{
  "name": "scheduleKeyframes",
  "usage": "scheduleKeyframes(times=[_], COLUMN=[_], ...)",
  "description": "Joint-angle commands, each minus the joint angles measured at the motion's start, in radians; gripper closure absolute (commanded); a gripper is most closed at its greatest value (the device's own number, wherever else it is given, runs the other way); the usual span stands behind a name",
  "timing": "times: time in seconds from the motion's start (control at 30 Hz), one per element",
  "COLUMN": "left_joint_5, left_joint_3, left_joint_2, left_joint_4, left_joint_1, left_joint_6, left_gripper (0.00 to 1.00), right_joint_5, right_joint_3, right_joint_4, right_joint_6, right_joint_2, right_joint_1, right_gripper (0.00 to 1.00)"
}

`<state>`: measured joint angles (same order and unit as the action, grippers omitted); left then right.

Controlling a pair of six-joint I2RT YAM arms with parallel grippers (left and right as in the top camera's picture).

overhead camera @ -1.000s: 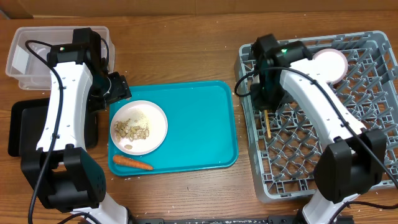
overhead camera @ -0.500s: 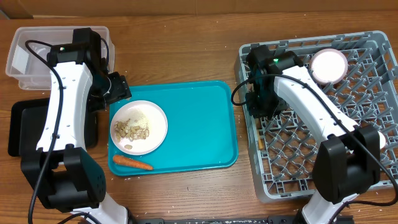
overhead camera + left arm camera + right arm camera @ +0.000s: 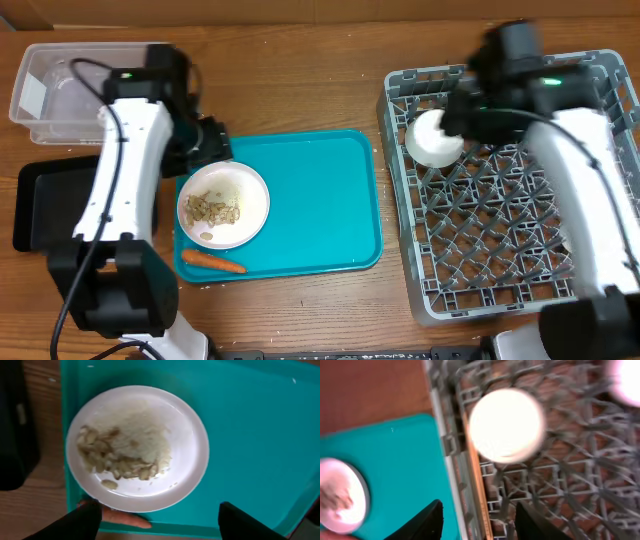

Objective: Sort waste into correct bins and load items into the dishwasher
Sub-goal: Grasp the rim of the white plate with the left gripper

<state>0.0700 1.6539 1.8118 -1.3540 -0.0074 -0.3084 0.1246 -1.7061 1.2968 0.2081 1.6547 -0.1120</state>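
I need to move my left gripper toward the rack next, then down onto the plate's rim on that side, where the tray is empty.
The round white plate (image 3: 223, 205) lies on the left of the teal tray, holding white rice (image 3: 142, 432) and beige nut scraps (image 3: 102, 457). The orange carrot (image 3: 212, 263) lies along the tray's front rim and shows in the left wrist view (image 3: 125, 519). My left gripper (image 3: 208, 150) hangs open and empty above the plate (image 3: 137, 447). My right gripper (image 3: 460, 115) is open and empty, blurred, above the grey dish rack (image 3: 510, 250). A white bowl (image 3: 435, 138) sits in the rack's back left. A chopstick (image 3: 479, 485) lies along the rack's left side. A second bowl (image 3: 625, 380) is further in.
The clear tub (image 3: 60, 85) stands at the back left with the black tray (image 3: 40, 205) in front of it. The teal tray (image 3: 320, 200) lies between the plate and the rack. Bare wooden table lies behind the tray.
My right arm swung up and to the right off the rack's left part, uncovering a white bowl there. My left arm shifted slightly right.
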Motion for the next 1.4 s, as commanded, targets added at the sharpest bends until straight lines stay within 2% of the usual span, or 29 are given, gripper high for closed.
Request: scheduleKeyframes(times=[0.0,0.07,0.23,0.37,0.47,0.67,1.03,1.37], left_joint_5=[0.003,-0.003,-0.052,-0.071,-0.071,-0.07,-0.069,-0.08], left_joint_3=[0.013,0.013,0.008,0.002,0.001,-0.037,-0.307,-0.462], left_joint_2=[-0.028,-0.024,-0.006,0.0,0.001,0.001,0.001,0.001], left_joint_4=[0.013,0.013,0.016,0.022,0.028,0.105,0.29,0.483], left_joint_1=[-0.12,-0.16,-0.256,-0.282,-0.283,-0.287,-0.328,-0.342], left_joint_6=[-0.003,-0.003,-0.003,-0.007,-0.023,-0.03,-0.059,-0.059], left_gripper=[0.22,0.21,0.19,0.16,0.17,0.23,0.22,0.23], right_joint_5=[0.167,0.173,0.173,0.173,0.173,0.166,0.19,0.192], right_joint_3=[-0.016,-0.016,-0.016,-0.016,-0.016,-0.016,-0.016,-0.016], right_joint_4=[0.056,0.089,0.134,0.138,0.143,0.161,0.194,0.192], right_joint_6=[0.008,0.005,0.001,0.001,0.0,-0.003,0.001,0.001], right_joint_2=[-0.039,-0.039,-0.039,-0.039,-0.039,-0.039,-0.039,-0.039], right_joint_1=[0.174,0.233,0.368,0.402,0.4,0.386,0.386,0.386], right_gripper=[0.5,0.49,0.28,0.21,0.19,0.19,0.19,0.19])
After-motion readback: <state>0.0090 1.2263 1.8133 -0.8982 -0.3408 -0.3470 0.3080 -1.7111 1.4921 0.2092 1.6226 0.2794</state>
